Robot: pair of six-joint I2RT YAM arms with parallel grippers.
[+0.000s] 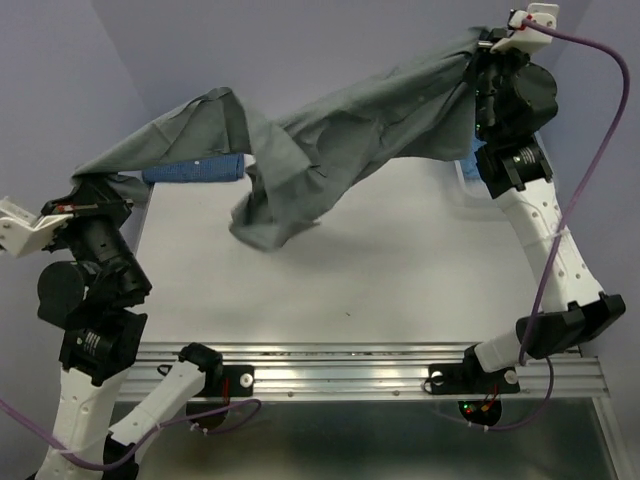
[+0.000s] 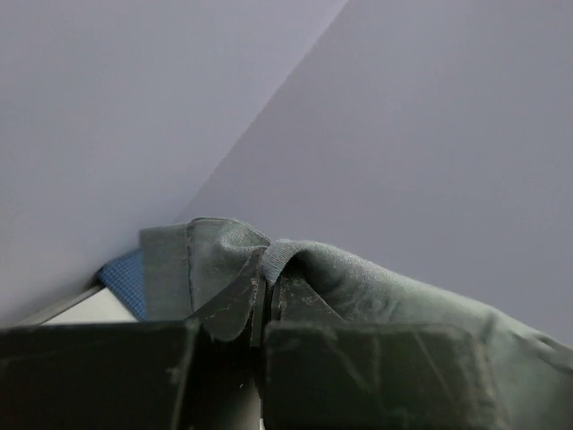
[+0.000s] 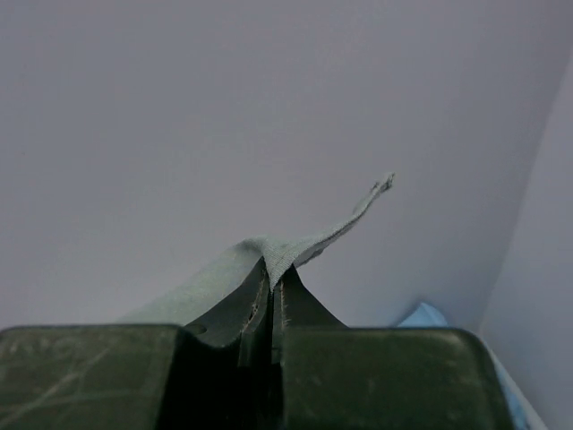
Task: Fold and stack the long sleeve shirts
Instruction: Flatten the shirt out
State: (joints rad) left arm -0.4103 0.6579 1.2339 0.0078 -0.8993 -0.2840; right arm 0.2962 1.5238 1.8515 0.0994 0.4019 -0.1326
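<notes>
My left gripper lifts, then moves outward and down toward the dark blue shirt (image 1: 195,171) (image 2: 125,281) and releases next, since the grey shirt's middle sags in a fold.
A mid-grey long sleeve shirt (image 1: 340,130) hangs stretched in the air across the back of the table, its middle sagging above the tabletop. My left gripper (image 1: 98,192) is shut on its left end at the table's left edge; the cloth (image 2: 358,287) bunches over the closed left gripper (image 2: 266,291). High at the back right, my right gripper (image 1: 487,45) is shut on the other end, a thin edge of grey shirt (image 3: 233,269) pinched in the right gripper (image 3: 271,273). A folded dark blue shirt (image 1: 195,170) lies under the grey one. A bit of light blue shirt (image 1: 468,160) shows behind the right arm.
The white tabletop (image 1: 400,270) runs to a metal rail (image 1: 350,365) at the near edge, where both arm bases are bolted. A purple cable (image 1: 585,150) loops along the right arm. Lilac walls close in behind and on both sides.
</notes>
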